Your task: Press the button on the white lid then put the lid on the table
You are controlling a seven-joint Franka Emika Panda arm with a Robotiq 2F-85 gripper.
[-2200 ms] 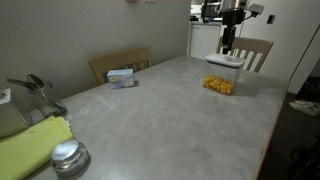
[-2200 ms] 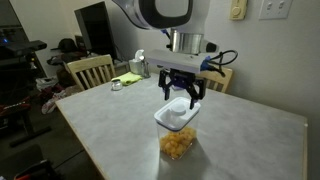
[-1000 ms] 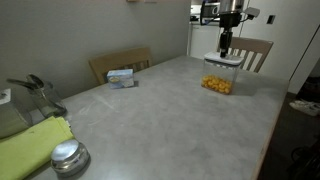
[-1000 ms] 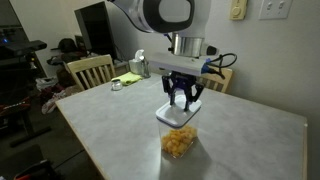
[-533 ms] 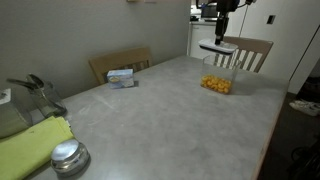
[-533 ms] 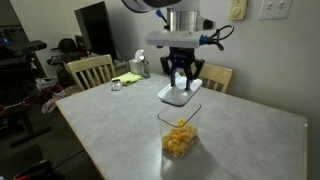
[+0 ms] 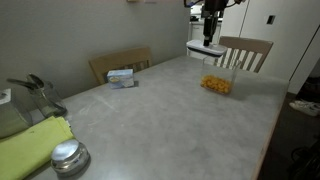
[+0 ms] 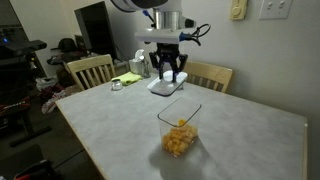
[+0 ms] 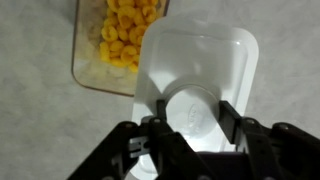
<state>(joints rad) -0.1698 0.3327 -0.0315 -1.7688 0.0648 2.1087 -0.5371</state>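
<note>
The lid will be carried down next by my gripper, kept flat, and will go onto the grey table (image 7: 190, 97) beside the open container.
My gripper (image 9: 190, 112) is shut on the round raised button (image 9: 192, 110) at the centre of the white lid (image 9: 205, 65) and holds the lid in the air. In both exterior views the lid (image 7: 204, 47) (image 8: 166, 86) hangs flat under the gripper (image 7: 208, 36) (image 8: 170, 76), well above the light grey table (image 7: 150, 115) (image 8: 120, 125). The lid is off the clear container with orange pieces (image 7: 218, 80) (image 8: 179, 131) (image 9: 115, 40), which stands open on the table beside and below it.
Wooden chairs (image 7: 120, 64) (image 7: 245, 50) (image 8: 90, 70) stand at the table's edges. A small box (image 7: 121, 76) lies near the far edge. A round silver jar (image 7: 68, 157) and a yellow-green cloth (image 7: 30, 145) lie at the near left corner.
The gripper closed on the lid's centre, lifted the lid off the clear container, and carried it up and sideways away from the container. The container has stayed in place.
</note>
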